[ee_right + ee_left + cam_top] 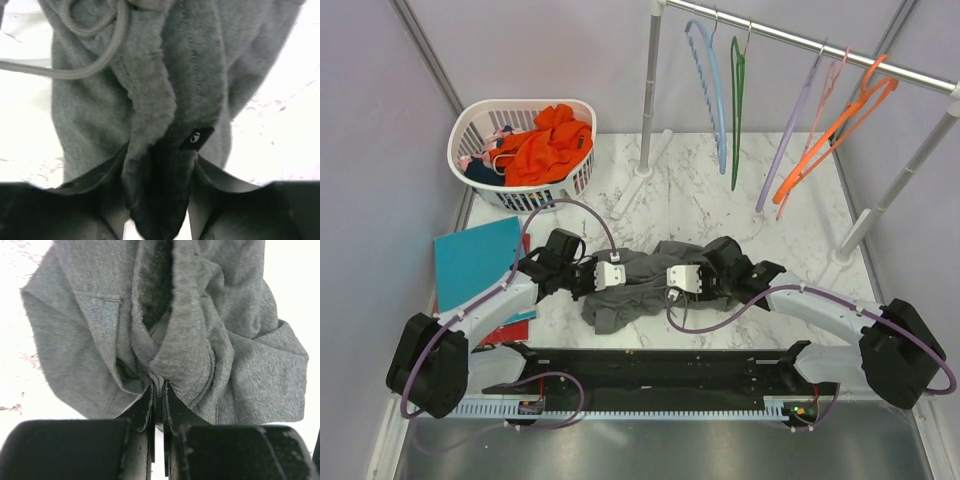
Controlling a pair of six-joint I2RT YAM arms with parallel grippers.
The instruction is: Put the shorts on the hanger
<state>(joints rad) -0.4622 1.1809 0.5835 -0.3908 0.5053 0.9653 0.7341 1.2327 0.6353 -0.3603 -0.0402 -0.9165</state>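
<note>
The shorts (pixel 642 281) lie close to the marble table's near edge, so my left gripper will next pull the pinched fold outward along the table and open there.
The dark grey shorts (pixel 642 281) lie bunched on the marble table between my two grippers. My left gripper (pixel 607 275) is shut on a fold of the shorts (pixel 165 340) at their left side; the jaws pinch the cloth tight. My right gripper (pixel 682 279) is shut on a thick bunch of the waistband (pixel 165 165); the drawstring (pixel 95 55) loops at the top left of that view. The light-blue hanger (pixel 712 90) hangs by its hook on the rail at the back, far from both grippers.
A clothes rail (pixel 800 40) stands at the back with green (pixel 737 110), lavender (pixel 790 130) and orange (pixel 830 130) hangers. A white basket (pixel 520 150) with an orange garment sits at the back left. A teal folder (pixel 475 262) lies left.
</note>
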